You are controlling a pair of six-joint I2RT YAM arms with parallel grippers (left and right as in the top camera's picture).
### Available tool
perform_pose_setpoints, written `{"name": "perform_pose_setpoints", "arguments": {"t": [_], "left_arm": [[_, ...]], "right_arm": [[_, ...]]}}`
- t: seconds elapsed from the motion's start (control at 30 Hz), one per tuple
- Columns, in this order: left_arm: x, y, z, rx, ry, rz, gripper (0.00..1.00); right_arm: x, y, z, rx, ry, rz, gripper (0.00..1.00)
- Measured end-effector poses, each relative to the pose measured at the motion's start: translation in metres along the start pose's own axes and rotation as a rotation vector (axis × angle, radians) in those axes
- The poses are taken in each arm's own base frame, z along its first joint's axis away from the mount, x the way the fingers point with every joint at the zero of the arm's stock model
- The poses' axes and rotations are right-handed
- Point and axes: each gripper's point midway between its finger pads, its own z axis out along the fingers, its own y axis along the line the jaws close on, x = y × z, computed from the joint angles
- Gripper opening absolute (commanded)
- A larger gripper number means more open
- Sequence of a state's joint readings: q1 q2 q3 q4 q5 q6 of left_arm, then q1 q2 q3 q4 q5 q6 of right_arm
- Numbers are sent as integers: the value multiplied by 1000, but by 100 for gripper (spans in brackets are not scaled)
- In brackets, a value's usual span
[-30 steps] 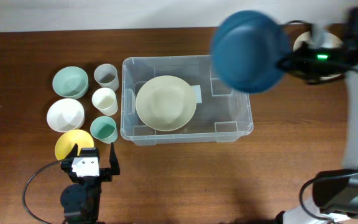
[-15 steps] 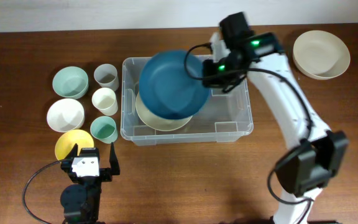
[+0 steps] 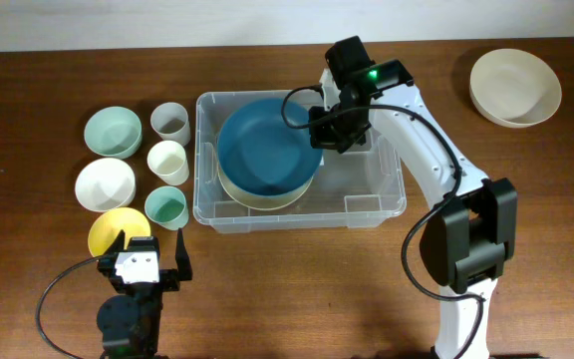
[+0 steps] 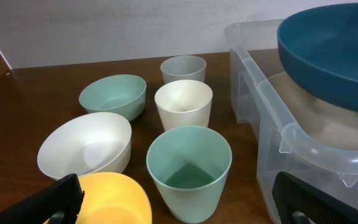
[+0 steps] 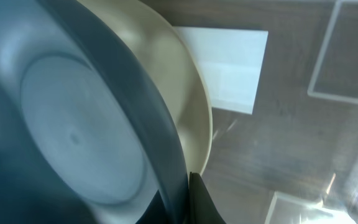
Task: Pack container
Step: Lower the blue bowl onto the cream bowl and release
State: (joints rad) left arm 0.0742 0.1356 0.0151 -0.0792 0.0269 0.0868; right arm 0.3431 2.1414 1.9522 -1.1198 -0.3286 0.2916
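The dark blue bowl still hangs above, so it goes down inside the cream bowl in the container next, and my right gripper releases the dark blue bowl's rim.
The clear plastic container stands mid-table with a cream bowl inside it. My right gripper is shut on the rim of a large dark blue bowl and holds it over the cream bowl inside the container. The right wrist view shows the blue bowl pinched at its rim, the cream bowl beneath and the white label on the base. My left gripper is open and empty at the front left, in front of a yellow bowl. The blue bowl also shows in the left wrist view.
Left of the container stand a green bowl, a white bowl, a grey cup, a cream cup and a green cup. Another cream bowl sits at the far right.
My right arm carried the blue bowl leftward from above the container's right end, then down over the cream bowl. The left arm has not moved.
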Motion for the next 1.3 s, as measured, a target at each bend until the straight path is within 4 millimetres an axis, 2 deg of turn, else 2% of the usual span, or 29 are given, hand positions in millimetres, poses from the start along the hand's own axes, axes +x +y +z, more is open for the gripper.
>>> {"name": "perform_pose_setpoints", "arguments": {"t": [0.6, 0.9, 1.3], "left_arm": [[0, 0, 0, 0, 0, 0, 99], [0, 0, 0, 0, 0, 0, 100], [0, 0, 0, 0, 0, 0, 99]], "right_arm": [[-7, -8, 28, 2, 6, 25, 5], [-9, -9, 32, 0, 5, 28, 32], [-9, -8, 32, 0, 4, 25, 36]]}}
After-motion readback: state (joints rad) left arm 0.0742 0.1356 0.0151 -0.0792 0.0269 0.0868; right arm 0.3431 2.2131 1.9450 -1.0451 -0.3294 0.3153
